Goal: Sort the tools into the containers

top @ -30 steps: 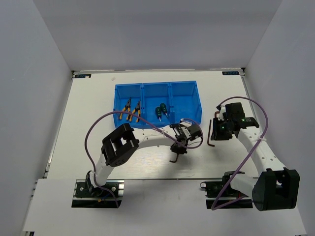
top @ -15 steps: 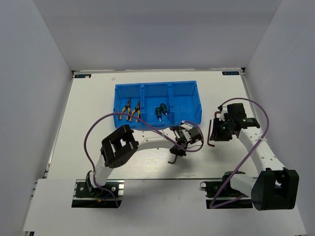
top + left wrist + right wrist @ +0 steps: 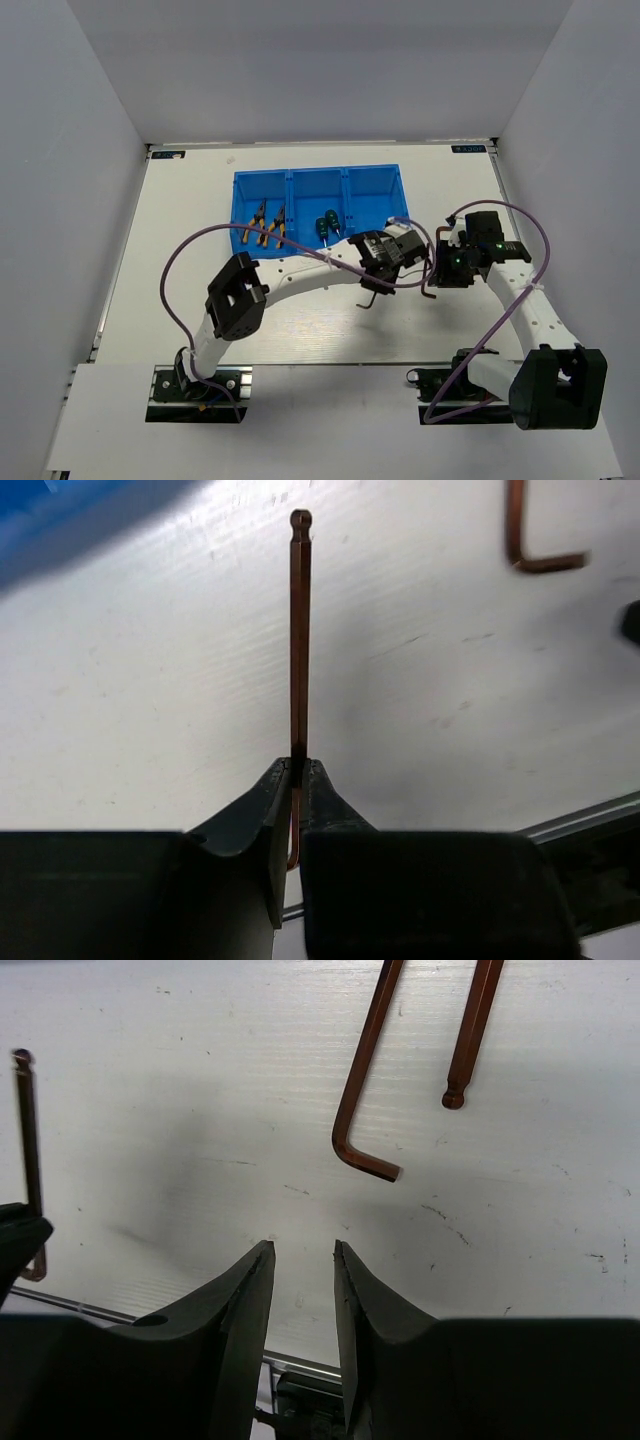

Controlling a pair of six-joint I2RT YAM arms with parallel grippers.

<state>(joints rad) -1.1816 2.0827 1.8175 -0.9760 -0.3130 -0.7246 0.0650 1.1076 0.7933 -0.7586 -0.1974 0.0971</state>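
Note:
My left gripper will next carry the thin hex key outward and release it, as the tray's empty end section (image 3: 375, 192) lies outward of my gripper.
The blue tray (image 3: 375, 190) lies at the far middle of the table. Two yellow-handled pliers (image 3: 268, 222) lie in its left compartment and two green screwdrivers (image 3: 327, 226) in the middle one. My left gripper (image 3: 378, 280) (image 3: 298, 765) hovers just near of the tray's right end, shut on a thin hex key (image 3: 300, 630) whose ball end points away. My right gripper (image 3: 437, 272) (image 3: 303, 1247) stands open over bare table. Another L-shaped hex key (image 3: 429, 278) (image 3: 365, 1090) lies just ahead of its fingertips, with a ball-ended shaft (image 3: 470, 1035) beside it.
Purple cables (image 3: 190, 260) loop off both arms. A corner of the blue tray (image 3: 60, 520) shows in the left wrist view. The held hex key (image 3: 28, 1140) shows at the right wrist view's left edge. White walls close in the table on three sides.
The left gripper has carried its hex key away from the near edge, up and to the right, closer to the tray and the right gripper. The right gripper has barely moved.

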